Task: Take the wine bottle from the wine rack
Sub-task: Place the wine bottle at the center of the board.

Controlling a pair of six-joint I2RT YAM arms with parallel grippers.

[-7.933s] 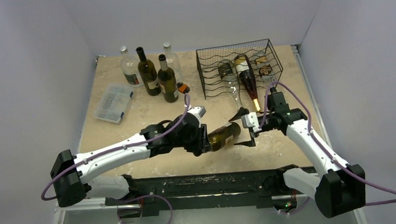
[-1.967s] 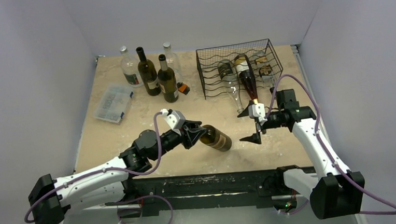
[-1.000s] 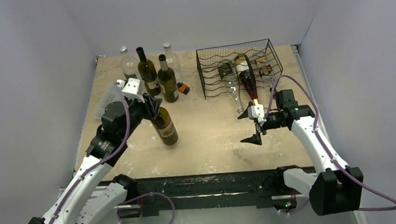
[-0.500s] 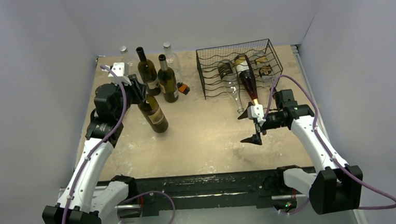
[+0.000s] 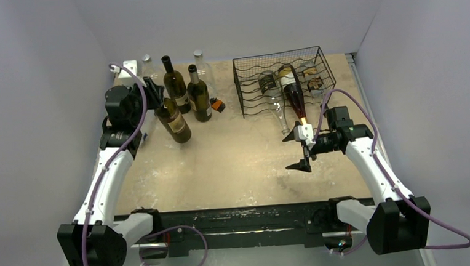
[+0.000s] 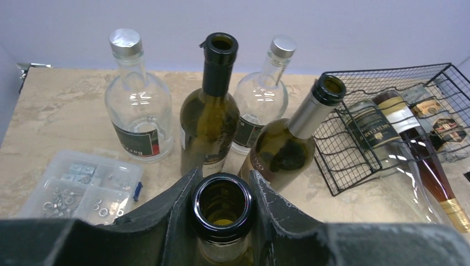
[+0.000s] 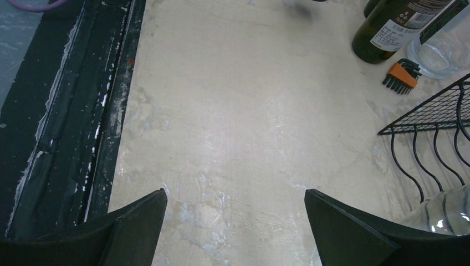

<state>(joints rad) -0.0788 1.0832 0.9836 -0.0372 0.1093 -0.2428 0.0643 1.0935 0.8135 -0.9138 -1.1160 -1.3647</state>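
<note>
My left gripper lowers and moves outward next, bringing the dark green wine bottle [image 5: 174, 123] down beside the standing bottles, because its base still hangs above the table.
The black wire wine rack [image 5: 275, 54] stands at the back right; it also shows in the left wrist view [image 6: 354, 160]. In it lie a dark bottle with a gold neck [image 5: 293, 95], a clear bottle [image 5: 274, 103] and another bottle [image 5: 312, 82]. My left gripper [image 5: 155, 98] is shut on the neck of a dark green wine bottle [image 5: 174, 123]. It holds it nearly upright at the back left, beside the standing bottles. The bottle's open mouth [image 6: 221, 205] sits between my fingers [image 6: 172, 216]. My right gripper [image 5: 295, 151] is open and empty over bare table, just in front of the rack.
Two dark bottles [image 5: 176, 87] [image 5: 199, 98] and two clear bottles [image 6: 133, 111] [image 5: 202, 70] stand at the back left. A clear compartment box [image 6: 83, 185] lies at the left. An orange hex-key set [image 5: 218, 104] lies by the rack. The black rail [image 5: 238, 222] runs along the near edge.
My left arm has swung the green bottle from the table's middle to the back left and stood it nearly upright. The right arm let go and has stayed still since.
</note>
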